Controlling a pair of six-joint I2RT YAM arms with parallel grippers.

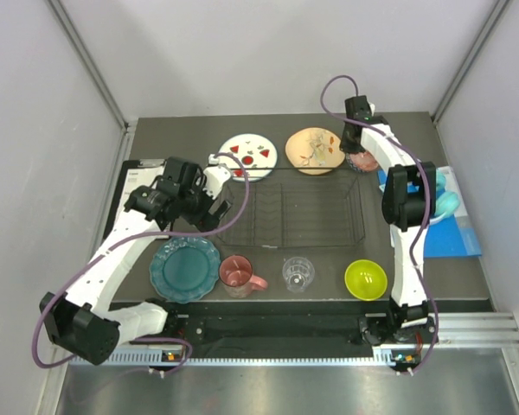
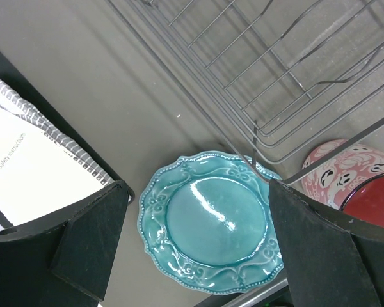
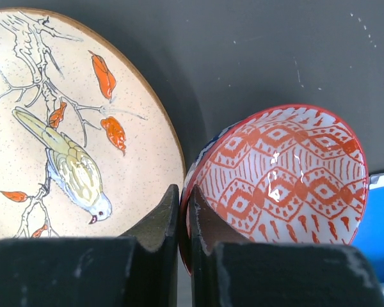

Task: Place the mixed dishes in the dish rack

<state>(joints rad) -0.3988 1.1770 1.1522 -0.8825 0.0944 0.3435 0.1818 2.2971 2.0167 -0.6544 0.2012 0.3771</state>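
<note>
My right gripper should next tilt the bowl it is holding up, left in the top view and down into the rack corner (image 1: pixel 243 192) beside the red-spotted plate, because that corner is empty.
The dark wire dish rack (image 1: pixel 242 226) stands mid-table and holds no dishes; its corner shows in the left wrist view (image 2: pixel 288 77). My left gripper (image 1: pixel 206 206) is open and empty, hovering by the rack's left end above the teal scalloped plate (image 2: pixel 211 220), which lies near the pink mug (image 2: pixel 355 176). My right gripper (image 3: pixel 184 204) is shut on the rim of the small patterned bowl (image 3: pixel 288 179), red inside and blue outside, beside the peach floral plate (image 3: pixel 64 128). The white plate with red spots (image 1: pixel 248 156), clear glass (image 1: pixel 298 272) and lime-green bowl (image 1: pixel 365 279) rest on the table.
A clipboard with white paper (image 1: pixel 138 186) lies at the left, under my left arm. Turquoise headphones (image 1: pixel 445 203) sit on a blue sheet (image 1: pixel 457 233) at the right edge. Grey walls close in the back and sides.
</note>
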